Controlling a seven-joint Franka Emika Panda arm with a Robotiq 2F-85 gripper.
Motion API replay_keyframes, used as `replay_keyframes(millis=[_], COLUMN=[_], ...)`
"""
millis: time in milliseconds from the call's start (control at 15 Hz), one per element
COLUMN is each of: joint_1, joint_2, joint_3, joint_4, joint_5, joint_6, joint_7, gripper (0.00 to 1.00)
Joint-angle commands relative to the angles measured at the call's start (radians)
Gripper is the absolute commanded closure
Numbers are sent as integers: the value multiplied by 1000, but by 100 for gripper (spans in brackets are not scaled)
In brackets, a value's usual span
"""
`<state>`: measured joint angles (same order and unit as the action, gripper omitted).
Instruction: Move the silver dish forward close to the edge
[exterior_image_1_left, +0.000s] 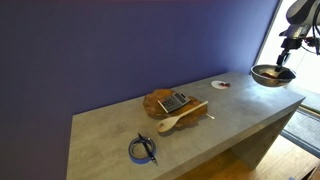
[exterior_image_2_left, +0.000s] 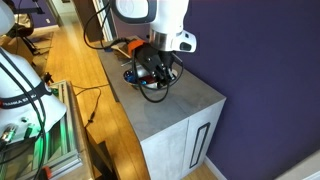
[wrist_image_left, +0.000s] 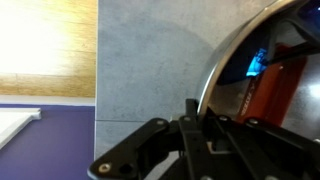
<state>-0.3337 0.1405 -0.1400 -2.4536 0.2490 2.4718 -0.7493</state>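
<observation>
The gripper should move the dish (exterior_image_1_left: 268, 73) toward the end edge of the counter and then down to release the dish's rim, because bare grey counter is still between the dish and the edge.
The silver dish (exterior_image_1_left: 268, 73) is held in the air over the far end of the long grey counter (exterior_image_1_left: 120, 125), close to its end edge. My gripper (exterior_image_1_left: 285, 58) holds the dish's rim from above. In an exterior view the gripper (exterior_image_2_left: 152, 72) covers most of the dish (exterior_image_2_left: 153, 90). In the wrist view the shiny flared rim (wrist_image_left: 215, 70) curves up between my fingers (wrist_image_left: 197, 120), one outside and one inside, shut on it. The counter's straight edge (wrist_image_left: 97, 60) runs to the left, with wooden floor beyond. The dish is lifted off the counter.
A brown wooden board (exterior_image_1_left: 160, 100) with a dark gridded object (exterior_image_1_left: 175, 101) and a wooden spoon (exterior_image_1_left: 180, 118) lies mid-counter. A small white disc (exterior_image_1_left: 219, 85) lies near the dish. A blue tape roll (exterior_image_1_left: 143, 149) lies at the near end. The floor (exterior_image_2_left: 70, 60) runs along the counter.
</observation>
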Motion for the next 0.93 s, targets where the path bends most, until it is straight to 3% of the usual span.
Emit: replay_keyframes(millis=[0,467,867], joint_1=[-36,-151,-205], joint_2=[59,139,182], joint_3=[-48,-41,-46], joint_4=[43,51,61], joint_5=[7,142,222], joint_6=[-7,-17,-19], joint_7=[-122,-383,-474], gripper=[98,98,98])
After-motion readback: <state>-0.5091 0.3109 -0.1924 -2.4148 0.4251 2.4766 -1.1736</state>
